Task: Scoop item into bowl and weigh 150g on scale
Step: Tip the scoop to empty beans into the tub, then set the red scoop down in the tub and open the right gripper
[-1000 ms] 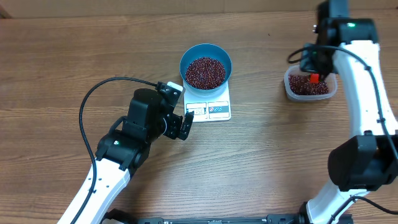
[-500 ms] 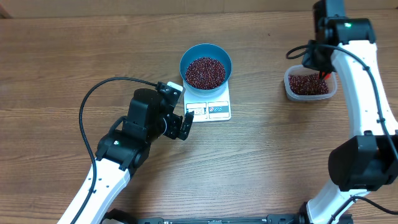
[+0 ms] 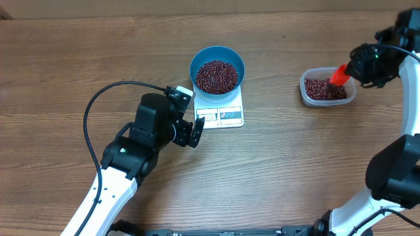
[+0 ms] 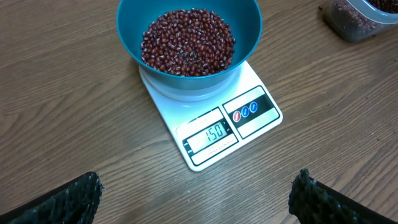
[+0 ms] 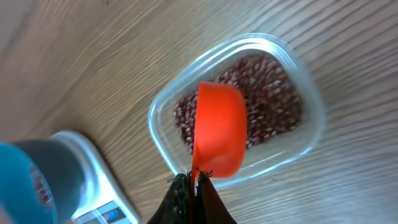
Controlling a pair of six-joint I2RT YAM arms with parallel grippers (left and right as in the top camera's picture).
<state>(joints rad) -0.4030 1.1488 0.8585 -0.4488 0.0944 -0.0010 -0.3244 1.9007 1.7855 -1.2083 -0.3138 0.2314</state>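
The robot should next bring the orange scoop in its right gripper down toward the clear tub's beans [image 3: 325,90] [image 5: 254,102] and then let go of the handle, as the display already shows the wanted weight.
The blue bowl [image 3: 217,68] [image 4: 189,46] stands on the white scale [image 3: 220,113] [image 4: 214,127] and holds a heap of dark red-brown beans [image 3: 216,76] [image 4: 188,42]. The display reads 150. My left gripper [image 3: 190,128] [image 4: 198,200] is open just left of and in front of the scale, with only bare table between its fingers. My right gripper [image 3: 354,72] [image 5: 195,182] is shut on the handle of an orange scoop [image 3: 339,74] [image 5: 219,137], which hangs tilted over a clear tub [image 3: 327,88] [image 5: 237,106] of more beans.
The clear tub sits at the right of the wooden table [image 3: 289,157]. A black cable [image 3: 108,98] loops from the left arm over the table at the left.
The right arm has swung out to the right, drawing the orange scoop up from inside the tub to its right rim. The left arm, bowl and scale have not moved.
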